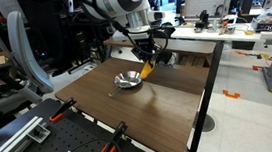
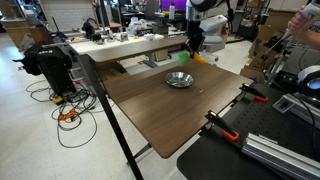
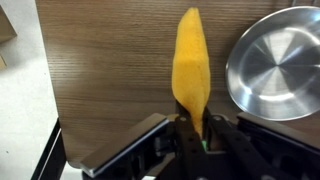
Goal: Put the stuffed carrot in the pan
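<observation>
The carrot (image 1: 146, 69) hangs beside the pan. So my gripper carries it toward the right in the wrist view next, over the pan's open middle, then releases it.
My gripper (image 3: 190, 128) is shut on the stuffed carrot (image 3: 190, 62), a bright orange-yellow plush cone whose green tip sits between the fingers. The carrot hangs above the brown wooden table (image 3: 110, 60), apart from it. The shiny silver pan (image 3: 278, 62) lies on the table just beside the carrot in the wrist view. In both exterior views the gripper (image 1: 150, 56) (image 2: 193, 47) holds the carrot (image 1: 146, 69) in the air beside the pan (image 1: 127, 81) (image 2: 179, 79), near the table's far edge. The pan's handle sticks out toward the table's near edge.
Orange-handled clamps (image 1: 108, 149) (image 2: 225, 128) grip the table's near edge. A cluttered workbench (image 2: 130, 45) stands behind the table. A cardboard piece (image 3: 6, 30) shows on the floor past the table's edge.
</observation>
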Robot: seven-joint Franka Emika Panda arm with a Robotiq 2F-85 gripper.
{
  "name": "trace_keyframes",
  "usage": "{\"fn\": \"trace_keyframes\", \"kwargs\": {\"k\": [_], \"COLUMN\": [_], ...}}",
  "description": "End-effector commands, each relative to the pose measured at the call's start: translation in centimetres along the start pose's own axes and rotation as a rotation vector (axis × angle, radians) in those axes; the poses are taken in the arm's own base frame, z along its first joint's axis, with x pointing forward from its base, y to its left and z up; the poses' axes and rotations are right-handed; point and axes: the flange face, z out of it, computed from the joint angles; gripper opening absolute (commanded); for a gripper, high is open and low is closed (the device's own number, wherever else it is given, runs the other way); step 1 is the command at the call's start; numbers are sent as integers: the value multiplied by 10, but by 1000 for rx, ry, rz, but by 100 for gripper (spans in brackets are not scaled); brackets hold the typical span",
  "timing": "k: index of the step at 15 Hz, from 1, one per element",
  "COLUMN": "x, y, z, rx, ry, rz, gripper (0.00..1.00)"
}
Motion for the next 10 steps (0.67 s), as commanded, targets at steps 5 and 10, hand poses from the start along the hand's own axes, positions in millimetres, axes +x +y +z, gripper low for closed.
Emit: {"fn": "trace_keyframes", "kwargs": {"k": [5, 10], "x": [-6, -7], "y": [-70, -105], "z": [-16, -12], "rx": [23, 35], "ry": [26, 12], "rz": [-83, -124], "gripper": [3, 3]}}
